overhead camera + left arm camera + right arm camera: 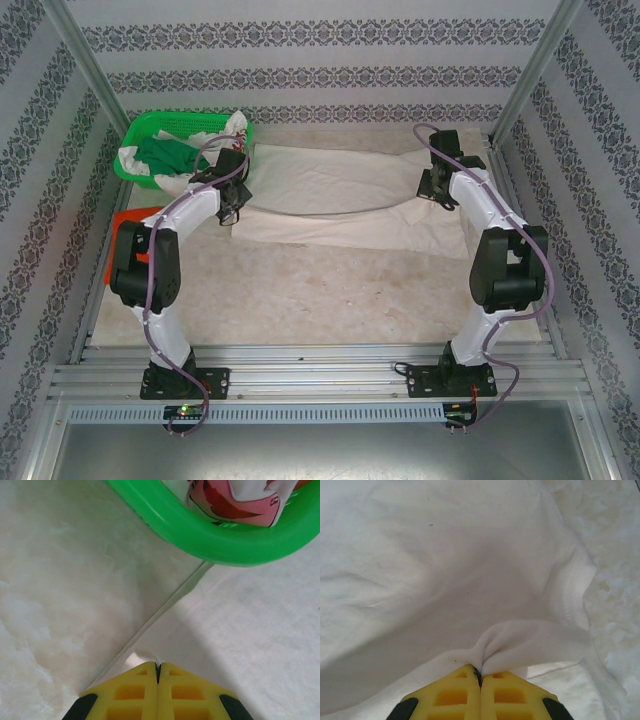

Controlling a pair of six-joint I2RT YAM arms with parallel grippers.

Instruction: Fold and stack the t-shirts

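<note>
The robot's left gripper should next lower the pinched hem a little and let go of it onto the shirt's flat cloth (pixel 247 207) (pixel 167 652), because that layer is just below the gripper.
The cream-white t-shirt (pixel 340 195) lies spread across the far half of the table. My left gripper (pixel 237 203) sits at its left edge, and in the left wrist view this gripper (pixel 158 666) is shut, pinching a small tuck of the shirt's hem (pixel 131 659). My right gripper (pixel 437 190) is at the shirt's right end. There it (pixel 480 671) is shut on a bunched fold of the white cloth (pixel 530 642). The orange-red t-shirt (pixel 124 232) lies at the table's left edge, partly hidden behind my left arm.
A green mesh basket (pixel 150 128) stands at the back left with green and white cloth in it. Its rim (pixel 225 542) is close ahead of my left gripper, with a pink-printed cloth (pixel 235 502) inside it. Bare marble table (pixel 330 295) lies in front of the shirt.
</note>
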